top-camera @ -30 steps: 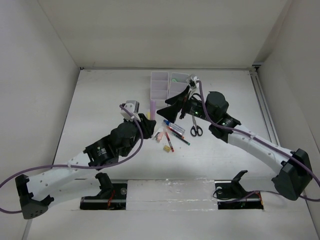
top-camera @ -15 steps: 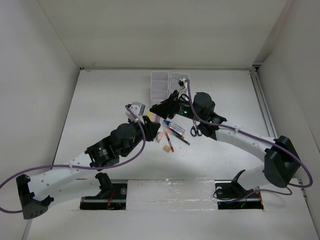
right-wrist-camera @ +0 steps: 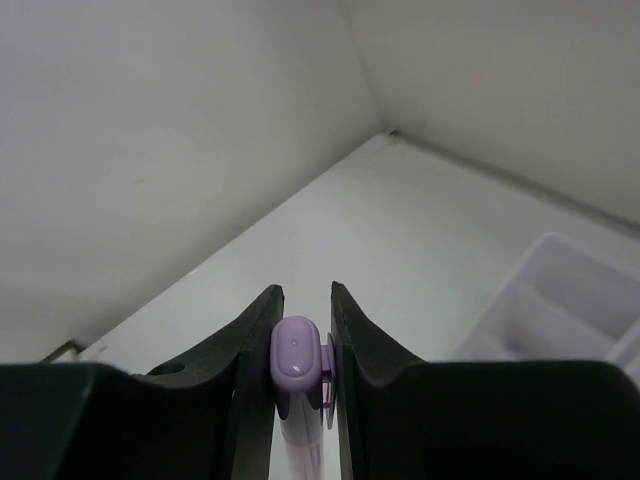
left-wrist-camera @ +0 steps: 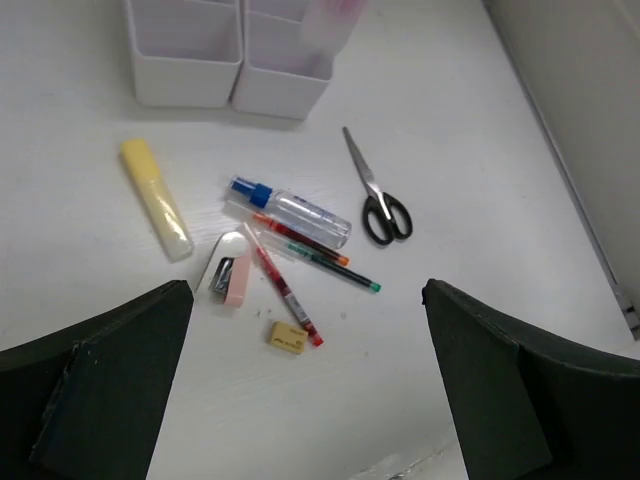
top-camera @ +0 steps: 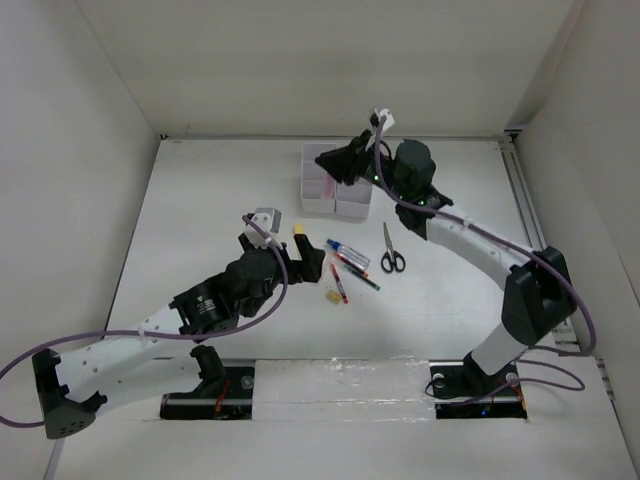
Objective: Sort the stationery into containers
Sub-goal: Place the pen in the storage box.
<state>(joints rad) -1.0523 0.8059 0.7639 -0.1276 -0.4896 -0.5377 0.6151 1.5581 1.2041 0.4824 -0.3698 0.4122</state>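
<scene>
The tray's far end is below and outward of the highlighter, so my right gripper should carry it outward, then down, and release it there.
My right gripper [right-wrist-camera: 300, 318] is shut on a pastel purple highlighter [right-wrist-camera: 297, 352] and holds it above the white divided tray [top-camera: 352, 207] at the back of the table. In the left wrist view that highlighter [left-wrist-camera: 331, 18] hangs blurred over the tray [left-wrist-camera: 186, 88]. My left gripper [left-wrist-camera: 310, 400] is open and holds nothing, hovering over the loose stationery. Below it lie a yellow highlighter [left-wrist-camera: 157, 198], a blue-capped clear bottle [left-wrist-camera: 290, 210], black-handled scissors [left-wrist-camera: 375, 192], red and dark pens [left-wrist-camera: 288, 298], a yellow eraser [left-wrist-camera: 288, 336] and a small pink item [left-wrist-camera: 236, 272].
White enclosure walls rise at the back and on both sides. A metal rail [top-camera: 530, 215] runs along the right edge of the table. The right arm [top-camera: 470, 245] stretches diagonally over the table's right half. The scissors [top-camera: 392, 252] lie right of the pile.
The purple highlighter passed from my left gripper to my right one. The left opened and stayed above the pile. The right closed on it and carried it back over the tray.
</scene>
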